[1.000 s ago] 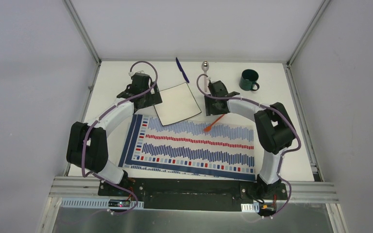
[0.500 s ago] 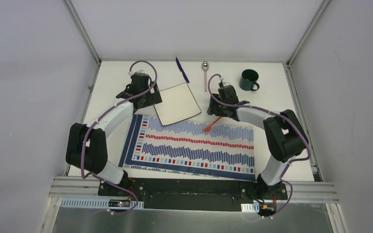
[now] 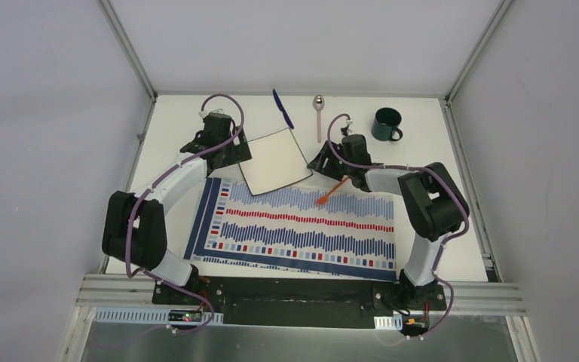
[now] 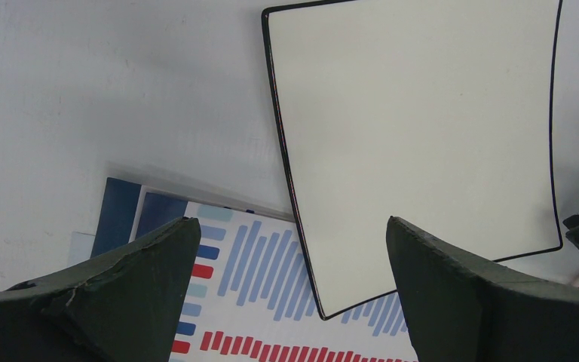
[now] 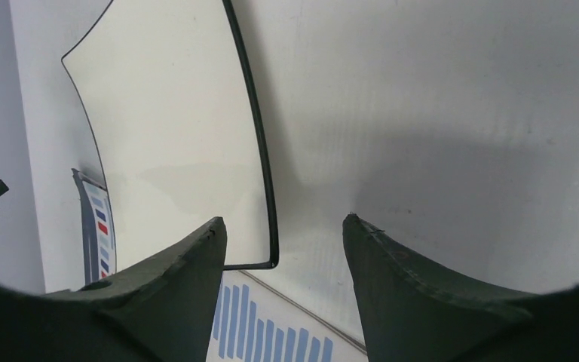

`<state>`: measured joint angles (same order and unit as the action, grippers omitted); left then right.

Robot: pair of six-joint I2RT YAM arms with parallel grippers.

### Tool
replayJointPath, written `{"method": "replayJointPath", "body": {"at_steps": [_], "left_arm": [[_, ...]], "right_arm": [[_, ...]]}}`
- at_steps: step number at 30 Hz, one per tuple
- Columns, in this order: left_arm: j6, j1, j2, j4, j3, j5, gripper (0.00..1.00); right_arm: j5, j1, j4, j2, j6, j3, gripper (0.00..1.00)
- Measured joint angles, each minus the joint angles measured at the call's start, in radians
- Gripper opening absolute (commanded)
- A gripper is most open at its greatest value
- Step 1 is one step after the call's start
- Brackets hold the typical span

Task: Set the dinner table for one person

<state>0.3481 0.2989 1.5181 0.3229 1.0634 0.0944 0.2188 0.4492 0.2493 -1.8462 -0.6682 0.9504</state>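
Note:
The edge of the plate is below my right gripper and to its left in the top view, so the gripper will next move down and over onto the plate's edge (image 3: 304, 159) beside its corner (image 5: 267, 185).
The dinner table (image 3: 173, 124) is a white top with aluminium edges. On it lies a striped placemat (image 3: 301, 222), and a square white plate (image 3: 275, 161) overlaps the mat's far edge. My left gripper (image 3: 237, 154) stands open at the plate's left side; in the left wrist view its jaws (image 4: 292, 222) straddle the plate's (image 4: 422, 136) near corner above the placemat (image 4: 256, 302). At the plate's right corner my right gripper (image 3: 317, 162) is open and empty. Between its jaws (image 5: 283, 220) in the right wrist view show the plate's (image 5: 173, 136) corner and bare table (image 5: 437, 113).
An orange utensil (image 3: 332, 190) lies on the mat's far right part, close to my right gripper. At the back of the table are a blue utensil (image 3: 283, 108), a metal spoon (image 3: 318, 111) and a dark green mug (image 3: 386, 124).
My right gripper has swung from beside the spoon's handle up and across to the plate's right corner, its jaws a little wider. The left arm has not moved.

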Motion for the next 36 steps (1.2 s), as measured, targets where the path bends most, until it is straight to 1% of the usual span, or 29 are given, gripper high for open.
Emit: {"method": "replayJointPath", "body": {"at_steps": [10, 21, 27, 28, 29, 30, 31, 34, 36], "left_arm": [[0.000, 0.000, 0.000, 0.000, 0.000, 0.000, 0.99], [0.000, -0.006, 0.000, 0.000, 0.000, 0.000, 0.99], [0.000, -0.006, 0.000, -0.001, 0.000, -0.001, 0.99], [0.000, -0.006, 0.000, -0.001, 0.000, -0.002, 0.99], [0.000, -0.006, 0.000, -0.001, 0.000, -0.003, 0.99], [0.000, -0.006, 0.000, -0.001, 0.000, -0.004, 0.99], [0.000, -0.006, 0.000, -0.001, 0.000, -0.005, 0.99], [0.000, -0.006, 0.000, -0.001, 0.000, -0.010, 0.99], [0.000, -0.006, 0.000, -0.001, 0.000, -0.010, 0.99]], "right_arm": [[0.101, 0.000, 0.119, -0.089, -0.077, 0.000, 0.63], [0.195, 0.000, 0.339, -0.198, -0.201, 0.022, 0.63], [0.211, 0.006, 0.374, -0.238, -0.230, 0.056, 0.63], [0.212, 0.009, 0.373, -0.245, -0.231, 0.067, 0.60], [0.212, 0.013, 0.369, -0.251, -0.230, 0.078, 0.55], [0.212, 0.017, 0.364, -0.256, -0.227, 0.087, 0.46], [0.209, 0.022, 0.351, -0.261, -0.224, 0.095, 0.39], [0.200, 0.030, 0.311, -0.267, -0.214, 0.098, 0.25], [0.200, 0.031, 0.299, -0.270, -0.211, 0.099, 0.18]]}}
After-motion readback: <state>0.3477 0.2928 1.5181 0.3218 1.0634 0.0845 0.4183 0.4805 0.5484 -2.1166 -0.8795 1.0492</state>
